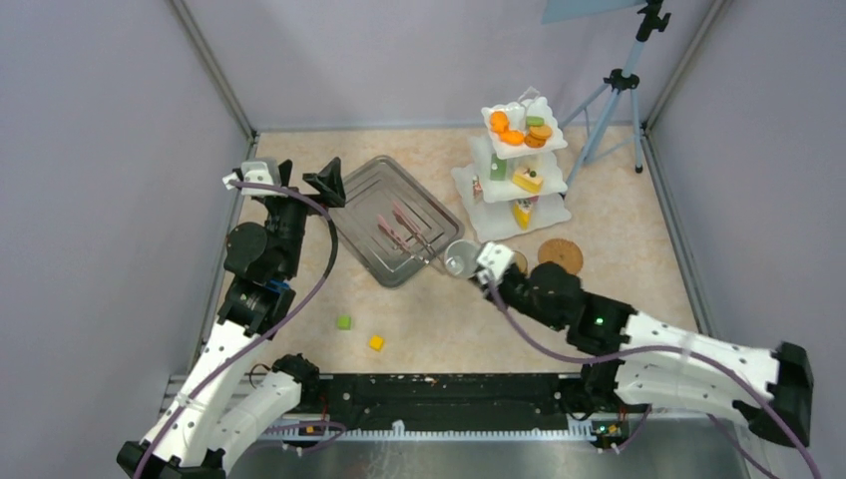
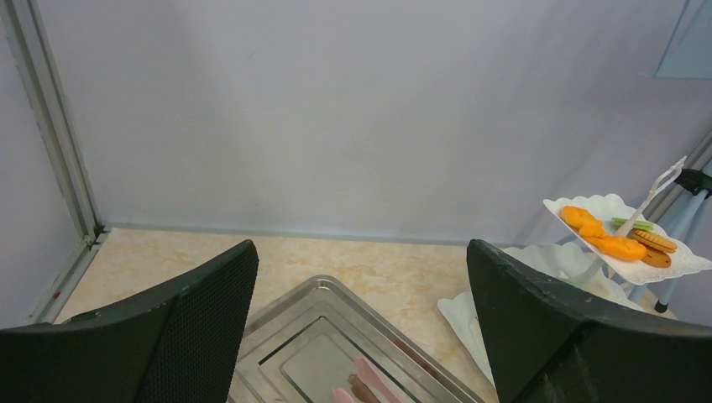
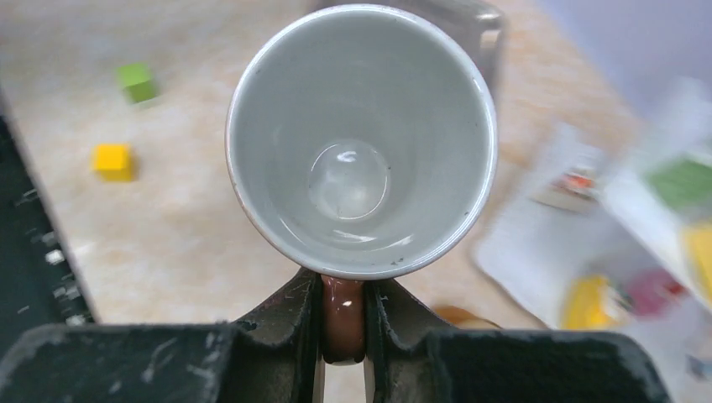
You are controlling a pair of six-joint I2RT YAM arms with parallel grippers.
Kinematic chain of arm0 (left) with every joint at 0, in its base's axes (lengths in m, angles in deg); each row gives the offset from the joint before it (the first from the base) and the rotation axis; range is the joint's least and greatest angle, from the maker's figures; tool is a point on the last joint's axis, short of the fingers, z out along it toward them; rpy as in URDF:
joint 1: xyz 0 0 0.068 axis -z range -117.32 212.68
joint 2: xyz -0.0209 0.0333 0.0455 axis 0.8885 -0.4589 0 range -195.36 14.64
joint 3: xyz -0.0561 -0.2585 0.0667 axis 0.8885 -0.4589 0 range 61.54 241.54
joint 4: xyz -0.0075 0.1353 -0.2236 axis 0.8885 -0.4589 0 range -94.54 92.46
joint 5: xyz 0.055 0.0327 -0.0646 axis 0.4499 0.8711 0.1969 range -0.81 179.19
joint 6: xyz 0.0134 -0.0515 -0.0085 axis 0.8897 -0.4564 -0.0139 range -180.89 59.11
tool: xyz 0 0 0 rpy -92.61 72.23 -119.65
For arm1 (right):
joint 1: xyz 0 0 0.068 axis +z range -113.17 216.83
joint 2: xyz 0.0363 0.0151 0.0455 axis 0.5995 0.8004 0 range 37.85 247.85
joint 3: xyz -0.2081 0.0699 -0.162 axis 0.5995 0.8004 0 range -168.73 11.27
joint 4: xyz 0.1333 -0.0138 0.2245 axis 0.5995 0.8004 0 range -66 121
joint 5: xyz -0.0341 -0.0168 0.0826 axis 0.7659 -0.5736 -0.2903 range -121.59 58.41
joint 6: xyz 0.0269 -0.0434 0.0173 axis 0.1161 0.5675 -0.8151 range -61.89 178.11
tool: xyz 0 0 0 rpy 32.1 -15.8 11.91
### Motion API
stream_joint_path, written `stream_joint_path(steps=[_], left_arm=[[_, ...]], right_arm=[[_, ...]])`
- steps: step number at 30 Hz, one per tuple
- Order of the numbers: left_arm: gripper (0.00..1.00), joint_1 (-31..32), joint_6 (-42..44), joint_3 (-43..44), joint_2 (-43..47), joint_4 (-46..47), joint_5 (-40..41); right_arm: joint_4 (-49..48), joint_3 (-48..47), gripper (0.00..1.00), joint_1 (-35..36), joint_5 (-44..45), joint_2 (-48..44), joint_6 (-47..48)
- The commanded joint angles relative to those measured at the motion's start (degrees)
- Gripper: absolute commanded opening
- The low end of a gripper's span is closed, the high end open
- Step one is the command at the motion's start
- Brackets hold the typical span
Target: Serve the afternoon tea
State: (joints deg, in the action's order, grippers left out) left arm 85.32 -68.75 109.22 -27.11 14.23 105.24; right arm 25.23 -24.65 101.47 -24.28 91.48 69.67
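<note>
The bare brown woven mat lies below my right gripper and to its right in the top view. I should move the cup (image 1: 460, 257) over it next, lower and release.
My right gripper (image 3: 342, 323) is shut on the brown handle of a small cup (image 3: 361, 138), empty and white inside; from above the cup (image 1: 460, 257) sits just off the tray's right corner. A brown woven mat (image 1: 560, 255) lies to its right, and a second cup, on a coaster, peeks out beside the right wrist (image 1: 520, 261). The white three-tier stand (image 1: 519, 170) at the back right carries orange rounds (image 1: 511, 130) on top and a yellow cake wedge (image 1: 528, 180) lower down. My left gripper (image 2: 361, 336) hangs open over the tray's left corner, holding nothing.
A grey steel tray (image 1: 369, 190) with pink tongs (image 1: 409, 232) lies at the back centre. A green cube (image 1: 343, 322) and a yellow cube (image 1: 376, 342) sit near the front. A tripod (image 1: 614, 95) stands behind the stand. Grey walls enclose the table.
</note>
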Motion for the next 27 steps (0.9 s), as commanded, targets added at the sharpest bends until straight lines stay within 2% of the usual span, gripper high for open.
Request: stream_joint_path(steps=[1, 4, 8, 10, 13, 15, 18, 19, 27], left_arm=[[0.99, -0.03, -0.54, 1.40, 0.57, 1.06, -0.50], [0.99, 0.03, -0.74, 1.37, 0.54, 0.99, -0.74], [0.99, 0.02, -1.17, 1.41, 0.47, 0.95, -1.32], [0.99, 0.04, -1.12, 1.38, 0.34, 0.97, -1.28], [0.99, 0.01, -0.78, 1.29, 0.09, 1.06, -0.73], [0.99, 0.08, -0.76, 1.29, 0.12, 1.06, -0.67], [0.99, 0.26, -0.61, 1.19, 0.48, 1.12, -0.49], [0.99, 0.37, -0.40, 1.17, 0.45, 1.22, -0.21], [0.99, 0.57, -0.28, 1.27, 1.09, 1.17, -0.01]], right_arm=[[8.63, 3.14, 0.00, -4.55, 15.62, -18.49, 2.34], [14.66, 4.10, 0.00, -9.68, 13.34, -28.50, 4.92], [13.45, 6.06, 0.00, -18.34, 18.41, -32.09, 1.63], [12.89, 5.84, 0.00, -22.22, 19.93, -29.20, 0.37], [11.45, 6.13, 0.00, -28.92, 16.22, -20.73, 1.22], [9.21, 7.43, 0.00, -35.75, 9.90, -16.65, 1.64], [4.31, 9.55, 0.00, -47.80, -4.95, -12.90, -0.27], [2.98, 10.03, 0.00, -51.19, -6.77, -11.81, -0.78], [0.70, 9.36, 0.00, -53.15, -7.49, -0.86, 0.93]])
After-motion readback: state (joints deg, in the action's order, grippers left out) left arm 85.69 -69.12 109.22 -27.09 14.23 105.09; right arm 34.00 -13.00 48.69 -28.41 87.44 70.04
